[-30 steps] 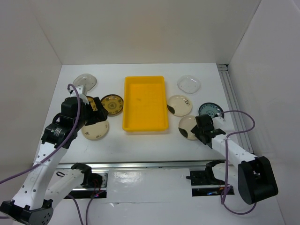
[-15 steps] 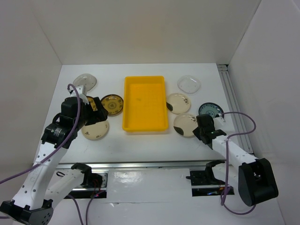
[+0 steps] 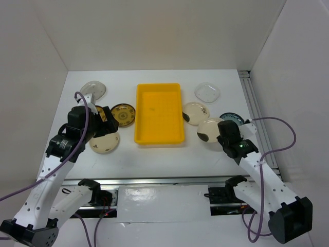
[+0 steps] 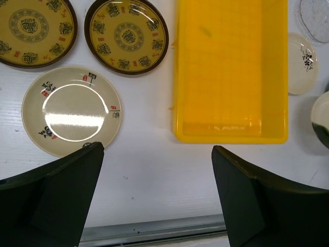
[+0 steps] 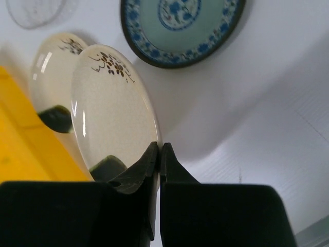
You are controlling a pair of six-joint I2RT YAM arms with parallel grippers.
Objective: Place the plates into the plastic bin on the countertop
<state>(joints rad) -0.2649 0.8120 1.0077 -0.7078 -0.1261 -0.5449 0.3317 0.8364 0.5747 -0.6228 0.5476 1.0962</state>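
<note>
My right gripper has the cream plate and next should go outward and left in the top view, then lower it into the yellow bin [image 3: 159, 114], whose bottom is empty.
My right gripper [image 5: 159, 149] is shut on the rim of a cream plate with a dark patch [image 5: 110, 108], which hangs tilted above the countertop [image 3: 154, 157], right of the yellow plastic bin [image 3: 159, 114]. A second cream plate [image 3: 196, 113], a blue-patterned plate [image 3: 232, 119] and a clear glass plate [image 3: 207, 92] lie nearby. My left gripper [image 4: 157, 149] hovers open with nothing in it, left of the bin [image 4: 231, 67]. In front of it lie two yellow-and-brown plates [image 4: 126, 36] [image 4: 33, 31] and a cream plate [image 4: 72, 110]. Another clear plate [image 3: 93, 90] sits far left.
White walls close in the countertop on three sides. A metal rail [image 3: 254, 113] runs along the right edge. A grey strip [image 4: 154, 229] marks the near edge, just below my left fingers.
My right gripper closed on the rim of the cream plate and raised it off the countertop, tilting it. The right arm rose. The left arm has not moved.
</note>
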